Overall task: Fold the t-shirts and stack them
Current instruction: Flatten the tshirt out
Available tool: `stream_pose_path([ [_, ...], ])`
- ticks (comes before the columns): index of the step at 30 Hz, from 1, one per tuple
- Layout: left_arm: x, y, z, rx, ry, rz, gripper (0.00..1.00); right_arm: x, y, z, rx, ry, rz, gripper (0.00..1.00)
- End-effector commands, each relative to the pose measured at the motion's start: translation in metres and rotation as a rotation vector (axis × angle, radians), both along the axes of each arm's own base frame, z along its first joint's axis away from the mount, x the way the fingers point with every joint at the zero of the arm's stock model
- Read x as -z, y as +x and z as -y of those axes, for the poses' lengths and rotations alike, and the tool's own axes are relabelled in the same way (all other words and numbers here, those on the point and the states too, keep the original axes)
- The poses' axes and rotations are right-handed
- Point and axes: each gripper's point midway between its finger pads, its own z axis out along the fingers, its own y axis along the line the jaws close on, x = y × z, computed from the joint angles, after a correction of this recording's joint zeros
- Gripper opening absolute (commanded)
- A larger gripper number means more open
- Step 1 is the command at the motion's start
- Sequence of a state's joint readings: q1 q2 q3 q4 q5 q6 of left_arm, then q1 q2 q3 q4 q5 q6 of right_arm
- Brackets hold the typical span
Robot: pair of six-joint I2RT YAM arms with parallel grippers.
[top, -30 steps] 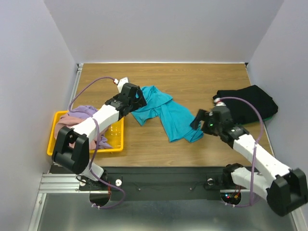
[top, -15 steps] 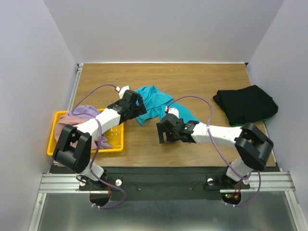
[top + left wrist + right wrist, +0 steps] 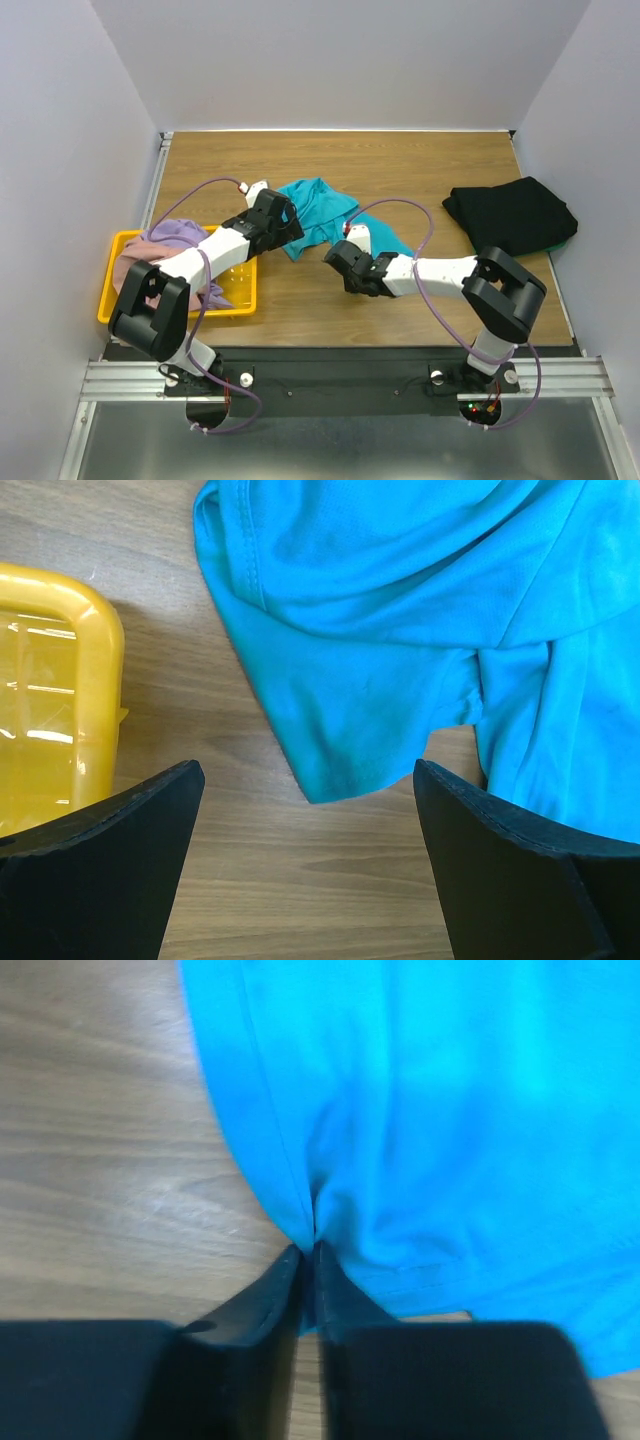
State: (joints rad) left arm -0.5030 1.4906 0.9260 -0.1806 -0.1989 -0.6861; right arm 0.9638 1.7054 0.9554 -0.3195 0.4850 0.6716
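Observation:
My left gripper will lower its open fingers onto the near corner of the teal t-shirt next, because that corner is below, between its fingers in the wrist view.
A crumpled teal t-shirt (image 3: 318,208) lies mid-table. My right gripper (image 3: 345,262) has reached across to its near edge, and in the right wrist view the gripper (image 3: 310,1260) is shut on a pinched fold of the teal t-shirt (image 3: 450,1110). My left gripper (image 3: 287,226) hovers at the shirt's left edge. In the left wrist view it (image 3: 310,870) is open over bare wood, the teal t-shirt (image 3: 400,630) just ahead of its fingers (image 3: 100,860). A folded black t-shirt (image 3: 510,215) sits at the right with a green one (image 3: 566,244) peeking out beneath it.
A yellow tray (image 3: 112,300) at the left edge holds lavender (image 3: 170,232) and dusty pink (image 3: 130,265) shirts; its corner (image 3: 50,680) shows in the left wrist view. Grey walls close in the table on three sides. My right forearm lies across the table's near middle.
My right arm swung left from beside the black t-shirt to the teal t-shirt's near edge, and its gripper went from open to shut on the cloth. The left gripper barely moved.

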Motion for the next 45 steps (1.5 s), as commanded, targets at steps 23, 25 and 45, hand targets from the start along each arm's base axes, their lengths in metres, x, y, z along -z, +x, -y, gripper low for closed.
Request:
stream_pose_path([
  [23,0.076,-0.030,0.051,0.068,0.081,-0.160,0.75,-0.089,0.029,0.118,0.328,0.101,0.244,0.00],
  [25,0.080,-0.035,0.057,0.091,0.081,-0.170,0.65,-0.089,0.031,0.119,0.335,0.101,0.245,0.00],
  [45,-0.008,-0.092,0.016,0.027,0.067,-0.011,0.00,-0.199,0.061,0.203,0.544,0.103,0.509,0.01],
])
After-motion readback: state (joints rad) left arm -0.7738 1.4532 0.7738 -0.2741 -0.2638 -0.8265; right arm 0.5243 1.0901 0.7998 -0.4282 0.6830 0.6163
